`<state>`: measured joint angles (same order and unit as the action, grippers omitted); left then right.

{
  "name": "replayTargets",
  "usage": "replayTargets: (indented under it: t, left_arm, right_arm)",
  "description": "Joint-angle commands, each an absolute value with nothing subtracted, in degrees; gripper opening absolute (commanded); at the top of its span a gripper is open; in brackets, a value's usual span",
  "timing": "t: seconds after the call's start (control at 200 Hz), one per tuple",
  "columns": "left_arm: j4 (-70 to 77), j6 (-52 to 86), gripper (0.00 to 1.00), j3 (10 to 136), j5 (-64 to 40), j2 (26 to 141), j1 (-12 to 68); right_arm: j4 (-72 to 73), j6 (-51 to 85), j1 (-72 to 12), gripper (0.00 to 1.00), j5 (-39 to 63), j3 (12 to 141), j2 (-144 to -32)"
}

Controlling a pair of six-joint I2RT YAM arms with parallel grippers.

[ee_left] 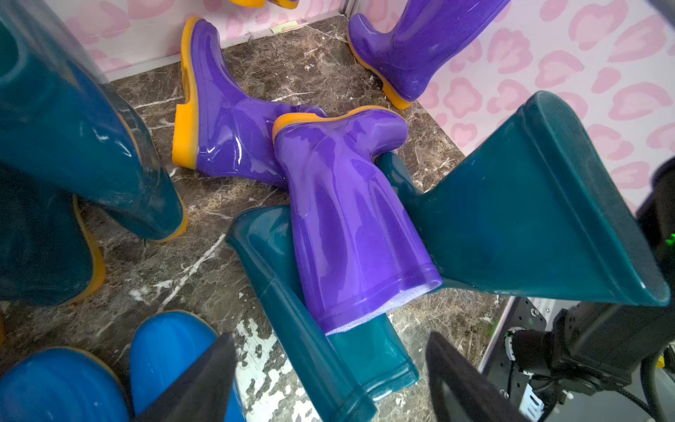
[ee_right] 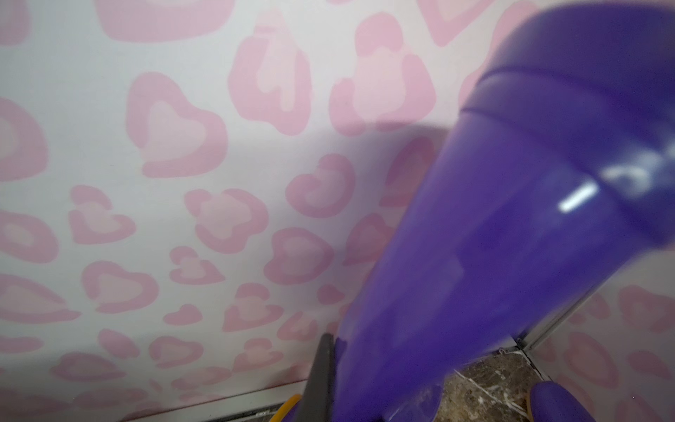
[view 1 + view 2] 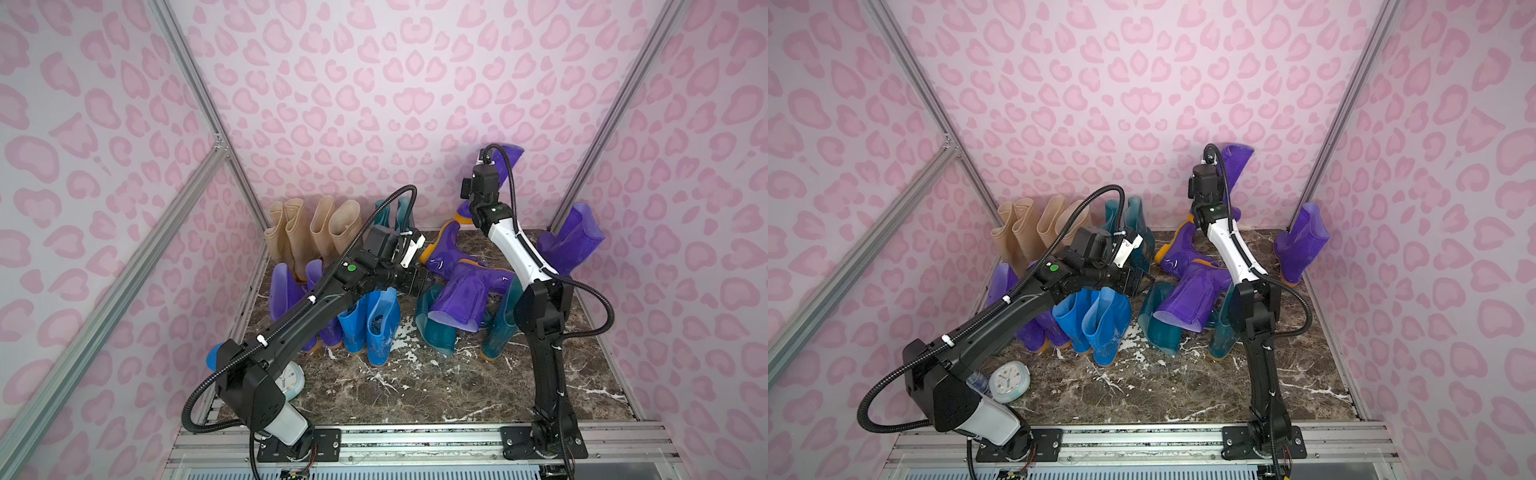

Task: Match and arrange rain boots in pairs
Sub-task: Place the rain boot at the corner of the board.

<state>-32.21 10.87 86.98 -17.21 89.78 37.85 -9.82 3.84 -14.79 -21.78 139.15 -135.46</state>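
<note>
My right gripper lowers toward the purple boot leaning on the side next and releases the held boot there, since bare floor shows beside that purple boot.
My right gripper (image 2: 334, 352) is shut on a purple rain boot (image 2: 511, 237), held off the floor against the back wall (image 3: 505, 160). My left gripper (image 1: 330, 365) is open and empty above a heap of fallen boots, where a purple boot (image 1: 347, 219) lies across a teal one (image 1: 288, 292); in a top view the left gripper (image 3: 417, 280) hangs beside that heap (image 3: 461, 295). Beige boots (image 3: 311, 232), a teal pair (image 3: 392, 214), purple boots (image 3: 286, 291) and blue boots (image 3: 370, 324) stand at the left. Another purple boot (image 3: 575, 241) leans on the right wall.
A white clock (image 3: 1009, 380) and a clear cylinder (image 3: 978, 380) lie near the left arm's base. Pink patterned walls with aluminium posts (image 3: 602, 137) close in three sides. A metal rail (image 3: 415, 436) carrying both arm bases runs along the marble floor's front edge.
</note>
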Motion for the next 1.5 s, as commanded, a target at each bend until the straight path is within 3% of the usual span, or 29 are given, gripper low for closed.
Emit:
replayTargets:
  t: [0.0,0.22,0.385,0.59,0.79,0.84,0.91,1.105,1.495]
  left_arm:
    - [-32.7,11.0,0.83,87.3,-17.9,90.0,37.8]
    - [-32.9,10.7,0.83,87.4,-17.9,90.9,37.8]
    - [-32.9,10.9,0.83,87.4,-18.2,91.6,37.7]
    - [-32.9,10.9,0.83,87.4,-18.3,91.8,37.8]
    - [-32.8,11.2,0.83,87.5,-19.1,91.8,37.8]
    - [-32.9,11.3,0.83,87.5,-19.5,91.8,37.9]
    - [-33.1,11.4,0.84,87.7,-20.2,91.8,38.0]
    - [-36.7,7.8,0.86,89.6,-17.5,91.4,40.4]
    - [-48.9,-0.4,0.89,96.0,-8.9,93.4,46.6]
  right_arm:
    - [-6.6,3.3,-12.6,0.0,-21.6,144.4,-138.8]
    - [-10.3,2.8,-8.6,0.0,-19.4,147.1,-142.1]
    - [-10.5,-3.5,-8.9,0.0,-21.4,142.0,-140.3]
    - [-10.3,-3.7,-10.9,0.0,-28.2,128.0,-136.6]
    - [-6.0,1.7,-9.6,0.0,-27.6,109.7,-126.7]
    - [-6.1,2.0,-9.5,0.08,-27.2,107.9,-125.5]
    - [-8.7,3.5,-9.0,0.3,-26.7,107.5,-124.7]
    - [-12.4,8.0,-8.7,0.51,-21.9,105.2,-120.0]
    - [-12.1,14.9,-8.6,0.67,-17.7,92.7,-104.5]
